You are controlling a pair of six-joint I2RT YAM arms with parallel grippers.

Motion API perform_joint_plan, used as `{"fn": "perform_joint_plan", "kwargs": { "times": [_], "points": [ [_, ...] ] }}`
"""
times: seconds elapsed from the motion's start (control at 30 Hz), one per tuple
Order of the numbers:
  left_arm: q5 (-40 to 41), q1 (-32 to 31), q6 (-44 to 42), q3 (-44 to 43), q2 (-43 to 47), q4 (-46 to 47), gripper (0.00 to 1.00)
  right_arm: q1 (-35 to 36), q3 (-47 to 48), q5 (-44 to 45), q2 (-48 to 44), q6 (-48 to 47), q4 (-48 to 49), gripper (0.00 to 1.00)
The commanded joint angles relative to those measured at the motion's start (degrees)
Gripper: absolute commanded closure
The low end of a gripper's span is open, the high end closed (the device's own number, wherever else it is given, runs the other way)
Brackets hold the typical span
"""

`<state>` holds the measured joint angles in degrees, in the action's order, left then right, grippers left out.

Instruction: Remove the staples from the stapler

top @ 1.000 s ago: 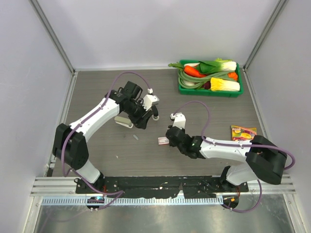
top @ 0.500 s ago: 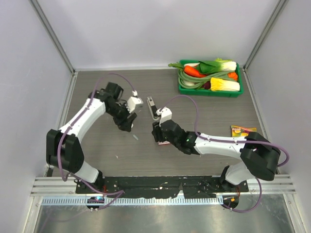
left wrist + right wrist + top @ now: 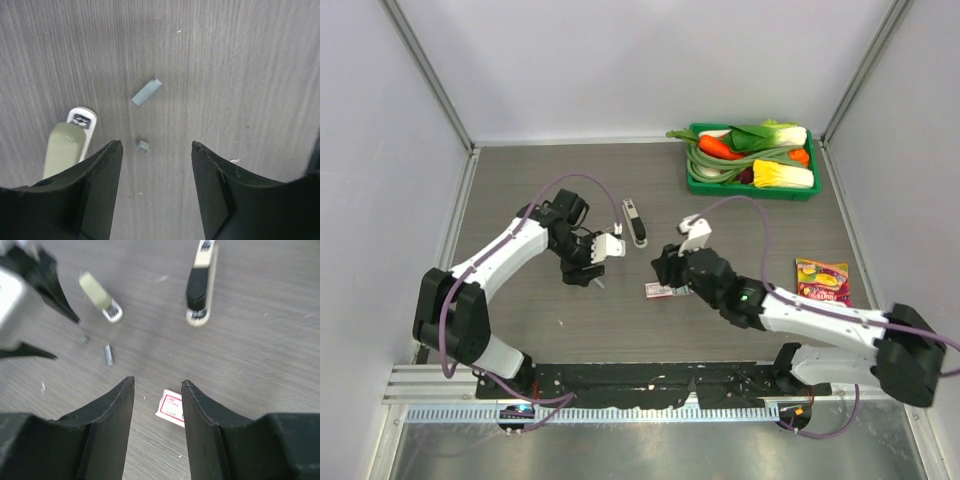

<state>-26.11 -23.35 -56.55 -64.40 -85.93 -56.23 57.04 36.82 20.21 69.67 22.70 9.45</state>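
Observation:
My left gripper should shift right in the top view, turning and lowering onto the slanted silver strip (image 3: 598, 284) (image 3: 147, 91), since the strip lies below and to that side.
The stapler (image 3: 635, 222) lies on the table at back centre, black with a pale end (image 3: 201, 282). A separate olive-grey piece with a whitish end (image 3: 67, 145) (image 3: 100, 296) lies to its left. The staples (image 3: 146, 91) (image 3: 108, 354), a short silver strip, rest on the wood, with a tiny staple fragment (image 3: 143, 145) nearby. My left gripper (image 3: 156, 150) (image 3: 588, 273) hangs open over the fragment, holding nothing. My right gripper (image 3: 157, 382) (image 3: 663, 268) is open and empty above the pink-and-white box (image 3: 171, 407) (image 3: 656, 290).
A green tray (image 3: 750, 193) of toy vegetables stands at the back right. A colourful snack packet (image 3: 822, 280) lies at the right. Grey walls close in the table on the left, the back and the right.
The stapler, earlier at my left gripper, now lies alone at back centre. The left gripper has drawn back left and down over the staples. My right gripper has opened and shifted right.

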Motion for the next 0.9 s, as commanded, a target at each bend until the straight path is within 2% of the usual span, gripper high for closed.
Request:
{"fn": "perform_joint_plan", "kwargs": {
  "times": [0.0, 0.17, 0.37, 0.53, 0.7, 0.87],
  "points": [
    [5.09, -2.48, -10.66, 3.13, 1.29, 8.31, 0.38, -2.89, -3.49, 4.14, -11.29, 3.22, -0.75, 0.52],
    [7.56, -5.47, -15.68, 5.51, -0.11, 11.66, 0.38, -6.31, -5.35, 3.88, -18.77, 4.37, -3.39, 0.51],
    [8.97, -8.81, -20.52, 5.52, -3.18, 12.9, 0.39, -7.99, -5.0, 2.91, -20.54, 4.37, -4.62, 0.51],
    [9.23, -10.48, -22.45, 4.28, -6.26, 11.4, 0.44, -9.57, -5.18, 1.94, -22.03, 4.46, -4.79, 0.52],
    [8.97, -11.45, -22.9, 3.93, -8.81, 11.4, 0.5, -11.94, -5.18, -0.77, -23.0, 3.85, -5.41, 0.54],
    [9.67, -11.8, -23.34, 2.7, -10.75, 11.05, 0.51, -15.28, -4.83, -4.03, -23.0, 3.84, -5.59, 0.55]
  ]
}}
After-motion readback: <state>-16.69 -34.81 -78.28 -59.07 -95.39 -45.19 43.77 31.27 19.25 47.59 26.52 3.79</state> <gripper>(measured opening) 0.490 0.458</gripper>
